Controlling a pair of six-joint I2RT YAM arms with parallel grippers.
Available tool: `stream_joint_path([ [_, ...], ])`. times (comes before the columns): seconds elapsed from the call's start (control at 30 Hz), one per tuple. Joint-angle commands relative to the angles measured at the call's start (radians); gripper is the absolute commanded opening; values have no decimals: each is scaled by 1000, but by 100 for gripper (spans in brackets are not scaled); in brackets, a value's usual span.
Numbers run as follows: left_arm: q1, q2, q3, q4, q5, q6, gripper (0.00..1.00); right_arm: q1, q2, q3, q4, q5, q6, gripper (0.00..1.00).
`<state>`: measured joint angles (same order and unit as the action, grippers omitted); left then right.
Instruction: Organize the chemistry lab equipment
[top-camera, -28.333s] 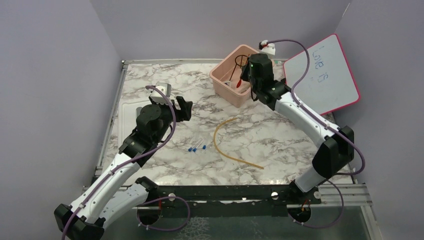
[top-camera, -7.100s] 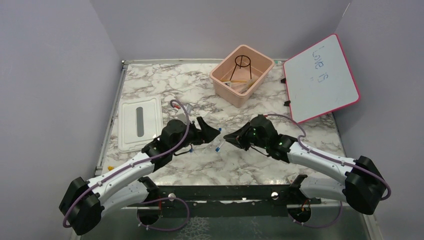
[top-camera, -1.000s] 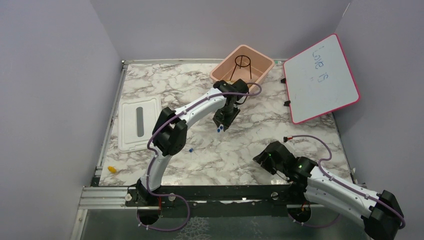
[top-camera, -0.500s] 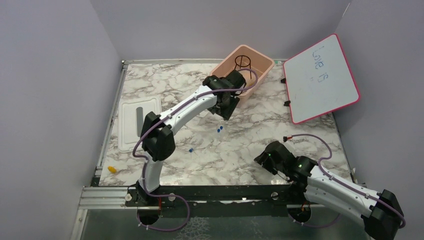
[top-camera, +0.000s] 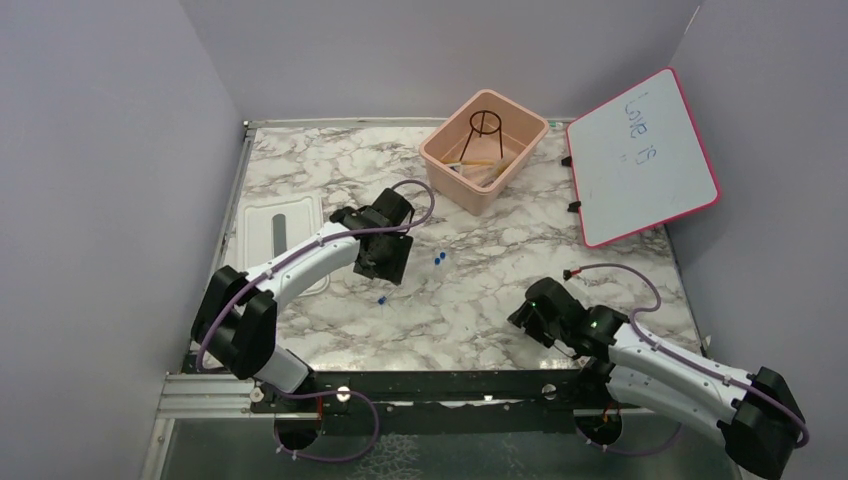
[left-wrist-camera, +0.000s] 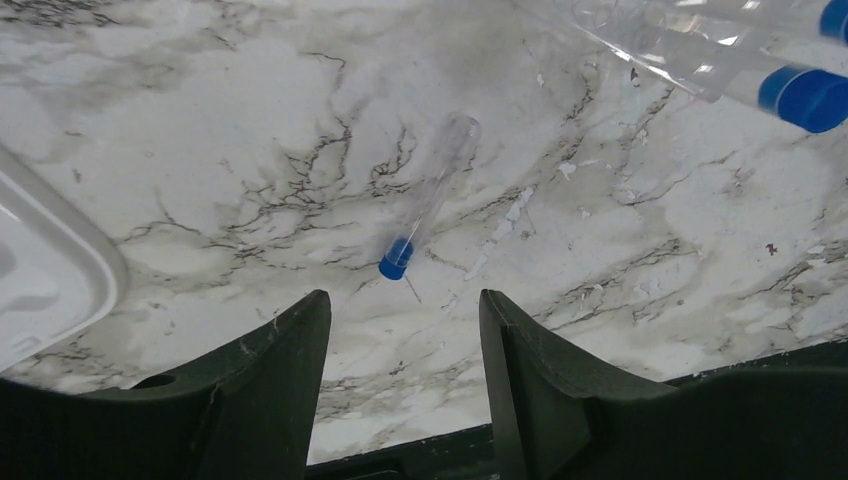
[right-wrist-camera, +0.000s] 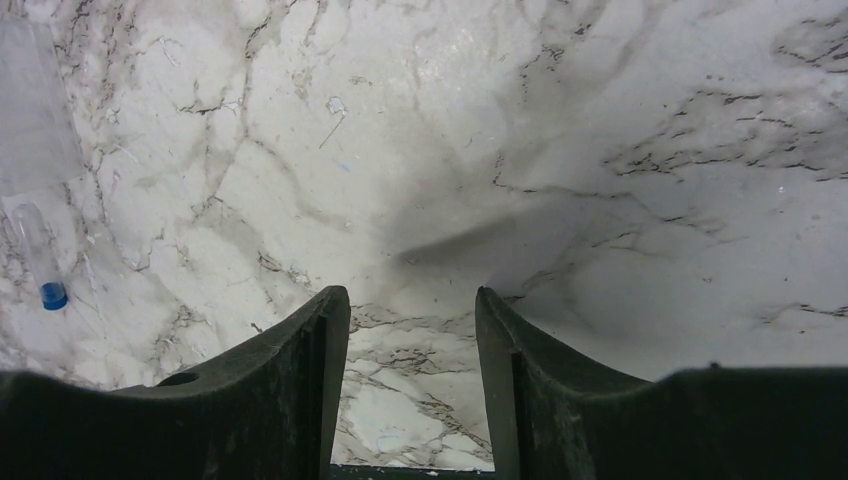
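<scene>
The tube's clear end (left-wrist-camera: 456, 145) is below my left gripper, ahead of its open fingers in the wrist view. Next I need to move my left gripper down past the cap to it.
My left gripper (top-camera: 388, 272) hangs open over the marble table, empty, just behind a clear blue-capped tube (top-camera: 383, 299). In the left wrist view that tube (left-wrist-camera: 425, 210) lies just ahead of the gripper (left-wrist-camera: 405, 315), not between the fingers. Two more blue-capped tubes (top-camera: 440, 258) stand in a clear rack to its right, seen again as tubes (left-wrist-camera: 795, 95) at the wrist view's top right. My right gripper (top-camera: 524, 316) is open and empty at the near right; a blue-capped tube (right-wrist-camera: 40, 262) lies far to its left. The black wire tripod (top-camera: 485, 122) stands in the pink bin (top-camera: 446, 165).
The white lid (top-camera: 262, 255) lies flat at the table's left, its corner (left-wrist-camera: 50, 290) close to my left fingers. The pink-framed whiteboard (top-camera: 640, 155) leans at the back right. Tan and metal items lie in the bin's bottom.
My left arm came down over the middle left of the table, and its jaws closed partway. The two tubes that were at its fingertips stand in the clear rack. The right arm came down from over the bin to the near right of the table.
</scene>
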<state>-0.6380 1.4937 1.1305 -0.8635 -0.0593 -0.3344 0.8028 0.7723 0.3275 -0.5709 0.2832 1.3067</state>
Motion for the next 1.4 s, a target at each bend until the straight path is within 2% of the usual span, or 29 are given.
stream_joint_path([
  [0.0, 32, -2, -74, 199, 100, -14, 57, -5, 37, 41, 20, 9, -22, 54],
  [0.13, 55, 44, -109, 257, 102, 2, 47, -5, 26, 43, 29, 4, -25, 54],
  [0.53, 55, 165, -121, 308, 150, 30, 39, -5, -3, 21, 58, 13, -27, 54],
  [0.7, 54, 199, -124, 308, 154, 35, 25, -5, 24, 21, 78, 12, -33, 54],
  [0.87, 46, 213, -129, 306, 146, 33, 18, -6, 33, 21, 93, 10, -41, 54],
  [1.0, 33, 224, -130, 301, 144, 34, 18, -5, 33, 26, 93, 13, -44, 54],
  [1.17, 9, 233, -130, 296, 134, 30, 29, -5, 35, 30, 93, 13, -43, 54],
  [1.37, -12, 254, -132, 295, 86, 20, 26, -5, 45, 37, 98, 12, -44, 54],
])
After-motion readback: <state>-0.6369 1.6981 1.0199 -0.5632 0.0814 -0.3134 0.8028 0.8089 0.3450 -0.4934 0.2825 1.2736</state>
